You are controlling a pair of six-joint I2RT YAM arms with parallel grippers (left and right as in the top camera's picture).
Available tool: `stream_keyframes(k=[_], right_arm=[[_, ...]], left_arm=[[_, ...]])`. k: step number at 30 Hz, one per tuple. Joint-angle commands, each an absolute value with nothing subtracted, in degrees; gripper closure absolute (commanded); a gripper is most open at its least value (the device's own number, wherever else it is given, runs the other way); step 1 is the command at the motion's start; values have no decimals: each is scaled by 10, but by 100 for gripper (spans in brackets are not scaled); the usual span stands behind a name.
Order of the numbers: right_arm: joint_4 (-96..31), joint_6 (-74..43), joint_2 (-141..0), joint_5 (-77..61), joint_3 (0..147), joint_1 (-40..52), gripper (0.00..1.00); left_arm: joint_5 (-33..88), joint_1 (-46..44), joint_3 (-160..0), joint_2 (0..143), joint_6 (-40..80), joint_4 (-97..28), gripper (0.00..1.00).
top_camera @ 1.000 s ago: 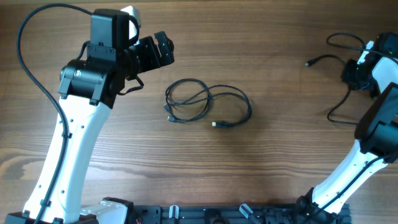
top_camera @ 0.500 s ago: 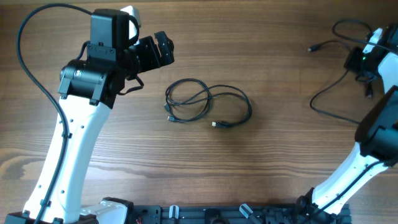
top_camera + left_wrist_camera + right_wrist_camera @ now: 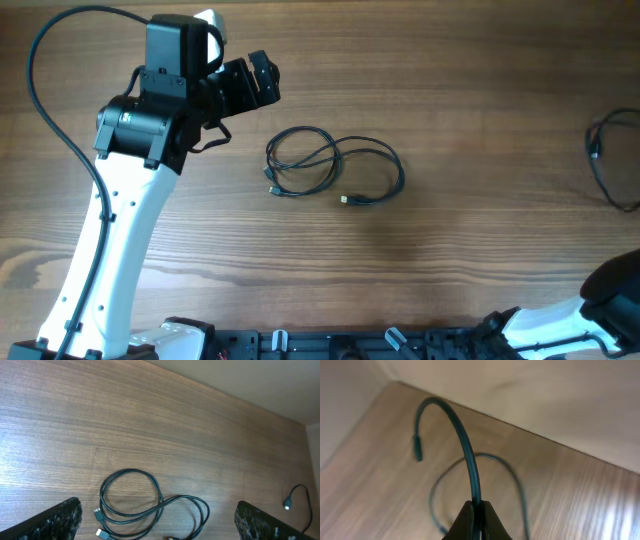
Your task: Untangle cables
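Note:
Strands crossing the rounder loop [image 3: 313,157] [image 3: 142,513] lie below my left gripper and back toward the base. My left gripper lowers back over them next and turns to close across their run.
A thin black cable [image 3: 335,167] lies in loose loops at the table's middle, with small plug ends at its lower left. It also shows in the left wrist view [image 3: 150,505]. My left gripper [image 3: 155,522] is open above and left of it, holding nothing. A second black cable [image 3: 605,170] runs off the right edge of the overhead view. My right gripper [image 3: 476,509] is shut on this cable [image 3: 465,445], which arches up from the fingertips with its plug end hanging free. The right gripper itself is outside the overhead view.
The left arm [image 3: 130,180] stands over the table's left part. The right arm's base [image 3: 600,310] shows at the lower right corner. A black rail [image 3: 340,345] runs along the front edge.
My right gripper has moved right, out of the overhead view, carrying the second cable with it toward the right edge. The left arm and the middle cable have not moved.

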State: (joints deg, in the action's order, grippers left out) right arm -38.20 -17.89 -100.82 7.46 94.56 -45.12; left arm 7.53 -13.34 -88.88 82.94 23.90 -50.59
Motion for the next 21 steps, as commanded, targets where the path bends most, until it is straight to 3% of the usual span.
stream_keyframes(k=[1, 4, 5, 6, 7, 8, 17, 21], right_arm=[[-371, -221, -1061, 106, 928, -455, 96], [-356, -227, -1112, 102, 928, -455, 96], [-352, -227, -1124, 93, 928, -455, 84], [-352, -227, -1134, 79, 928, -455, 43], [-352, -226, -1139, 62, 929, -455, 11], [-352, -225, -1139, 47, 929, -455, 0], [-411, -161, -1034, -225, 967, -447, 0], [-501, -114, -967, -316, 967, -398, 0]], left_arm=[[78, -134, -893, 833, 245, -509, 0], [78, -134, -893, 833, 245, -508, 0], [78, -134, -893, 833, 245, -509, 0], [78, -134, -893, 833, 245, -508, 0], [78, -134, -893, 833, 245, -508, 0], [78, -134, -893, 833, 244, -508, 0], [78, -134, -893, 833, 245, -508, 0], [78, -134, -893, 833, 244, -508, 0]])
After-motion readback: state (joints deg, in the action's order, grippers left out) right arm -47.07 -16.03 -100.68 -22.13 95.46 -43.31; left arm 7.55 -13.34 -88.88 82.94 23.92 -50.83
